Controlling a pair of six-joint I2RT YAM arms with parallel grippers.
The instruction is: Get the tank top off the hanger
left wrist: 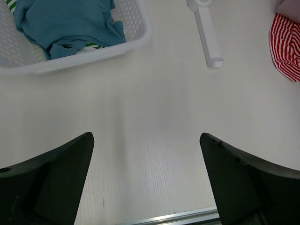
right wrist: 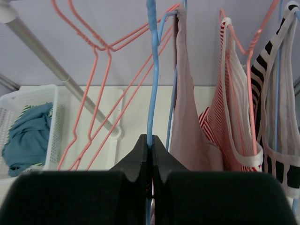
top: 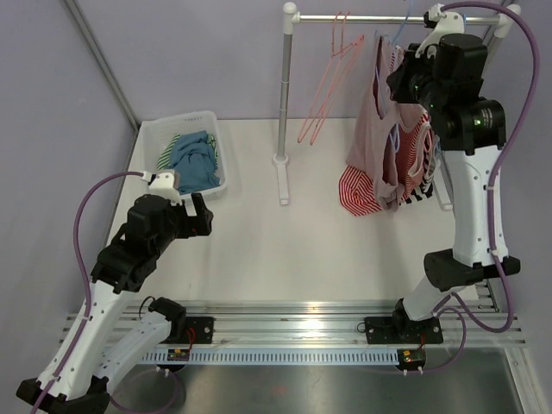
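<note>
I will tilt my left gripper and move it up from the table onto the edge of the pale pink tank top, because the tank top hangs high.
A pale pink tank top (top: 373,138) hangs from a blue hanger (right wrist: 151,70) on the rail (top: 379,18) at the back right. It also shows in the right wrist view (right wrist: 187,122). My right gripper (right wrist: 150,143) is shut on the blue hanger's wire, up by the rail (top: 404,79). A red-striped top (right wrist: 227,126) and a black-striped top (right wrist: 276,103) hang beside it on other hangers. My left gripper (left wrist: 146,164) is open and empty over bare table at the left (top: 200,217).
Two empty pink hangers (top: 332,78) hang left of the tops. The rack's white post (top: 283,95) and foot (left wrist: 206,35) stand mid-table. A white basket (top: 145,138) with blue clothes (left wrist: 65,23) sits at the back left.
</note>
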